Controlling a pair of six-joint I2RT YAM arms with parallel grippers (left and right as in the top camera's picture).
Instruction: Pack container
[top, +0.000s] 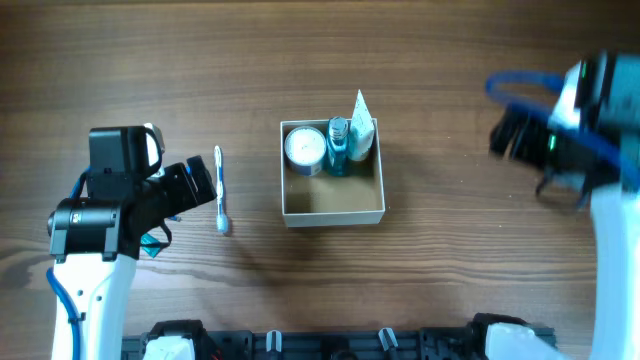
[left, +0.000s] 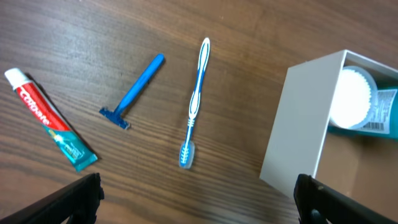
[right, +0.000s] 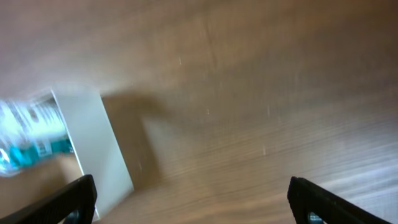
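Observation:
The toothbrush lies flat on the tabletop ahead of my open fingers. My left gripper moves down and outward onto the middle of the toothbrush (top: 220, 190) next.
The container (top: 334, 213), a white-walled box with a tan inside, sits mid-table. It holds a round white-lidded jar (top: 304, 148), a teal bottle (top: 338, 146) and a white packet (top: 361, 128) along its far side. A blue-and-white toothbrush (top: 220, 190) lies on the table left of it. My left gripper (top: 200, 181) is open and empty, just left of the toothbrush. The left wrist view shows the toothbrush (left: 194, 102), a blue razor (left: 134, 92), a toothpaste tube (left: 50, 121) and the container wall (left: 298, 124) ahead of the open jaws (left: 199, 199). My right gripper (top: 503, 135) is open, empty and raised at the right.
The right wrist view is blurred; its open jaws (right: 193, 199) look over bare wood, with the container wall (right: 102, 149) and teal bottle (right: 31, 146) at the left. In the overhead view the razor and toothpaste are mostly hidden under my left arm.

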